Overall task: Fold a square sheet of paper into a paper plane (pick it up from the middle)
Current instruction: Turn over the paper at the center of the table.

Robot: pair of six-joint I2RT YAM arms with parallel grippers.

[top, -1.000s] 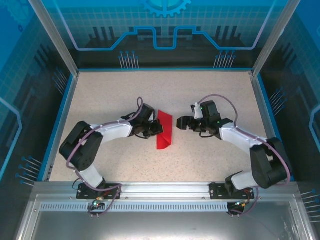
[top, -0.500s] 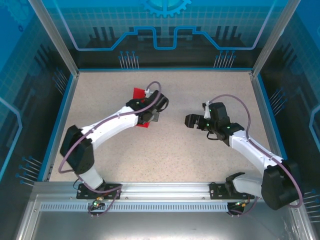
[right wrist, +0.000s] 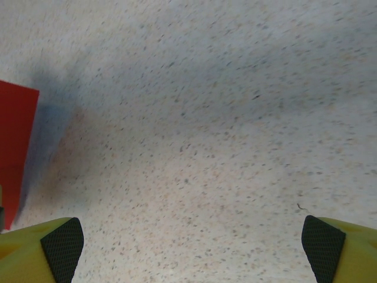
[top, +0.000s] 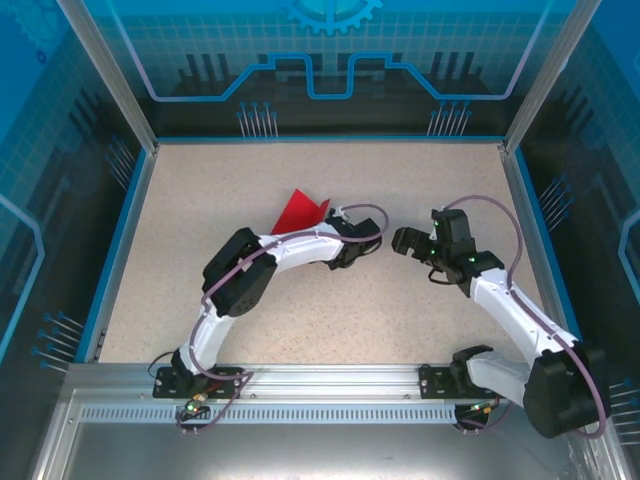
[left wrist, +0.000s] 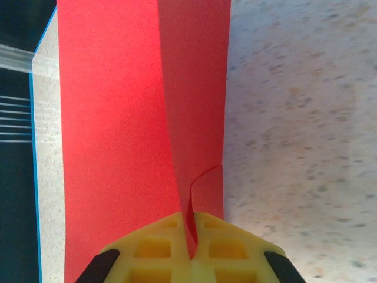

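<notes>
I will next move my left gripper toward my right gripper, over the table between them, and release the sheet's near end, because that part of the table is bare.
The square sheet of paper (top: 298, 210) is bright red and folded along a lengthwise crease. It is lifted at an angle above the speckled table, left of centre. In the left wrist view the sheet of paper (left wrist: 118, 118) runs up and away from the yellow fingers (left wrist: 153, 247), its crease pinched between them. My left gripper (top: 325, 214) (left wrist: 191, 227) is shut on the sheet's near end. My right gripper (top: 398, 240) (right wrist: 193, 242) hangs to the right of it, open and empty above bare table. A red corner of the paper (right wrist: 15, 135) shows at the left edge of the right wrist view.
The speckled table (top: 230, 336) is walled by a blue rim (top: 120, 240) and clear panels on the left, back and right. An aluminium rail (top: 320, 385) carrying both arm bases runs along the near edge. My left arm's elbow (top: 240, 275) sits over the table's left side.
My left arm has swung and twisted, carrying the red paper up and away from the table's middle toward the back left. My right gripper has drawn back to the right and opened wider.
</notes>
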